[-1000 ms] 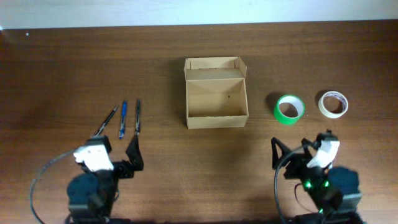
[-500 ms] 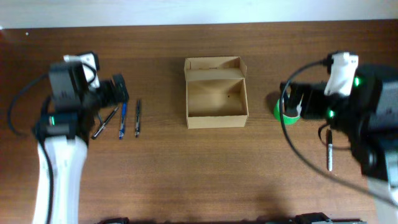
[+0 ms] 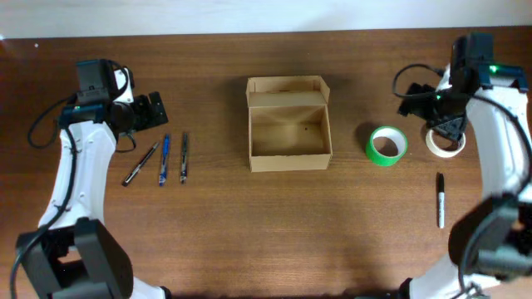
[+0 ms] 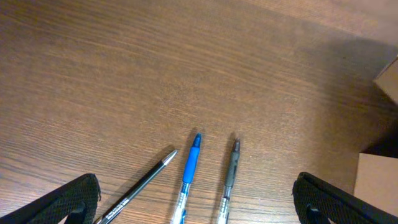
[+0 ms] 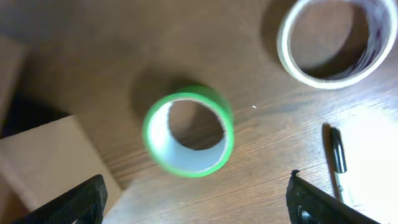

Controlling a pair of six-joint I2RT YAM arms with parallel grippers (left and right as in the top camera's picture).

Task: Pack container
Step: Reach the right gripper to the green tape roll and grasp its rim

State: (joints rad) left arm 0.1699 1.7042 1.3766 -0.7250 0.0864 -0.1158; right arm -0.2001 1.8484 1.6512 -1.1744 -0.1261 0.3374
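The green roll comes next: my right gripper should lower and move toward the box, onto the side of the green roll toward the white roll.
The container (image 3: 287, 124) is an open tan cardboard box at the table's middle, with its lid flap folded back and its inside empty. Its corner shows in the right wrist view (image 5: 50, 162). My left gripper (image 3: 153, 111) is open and empty, above the table just behind three pens. The left wrist view shows it open (image 4: 199, 211) over them. My right gripper (image 3: 432, 115) is open and empty, above the green tape roll (image 3: 386, 145) and the white tape roll (image 3: 445, 143). The right wrist view shows it open (image 5: 199, 208) near the green roll (image 5: 189, 134).
A black pen (image 4: 140, 190), a blue pen (image 4: 189, 168) and a grey pen (image 4: 230, 174) lie side by side left of the box. A black marker (image 3: 440, 199) lies at the front right, also in the right wrist view (image 5: 339, 158). The white roll (image 5: 329, 40) lies to the right of the green one.
Both arms have moved away from the front edge and swung back: the left to the pens, the right to the tape rolls. The black marker has come into view.
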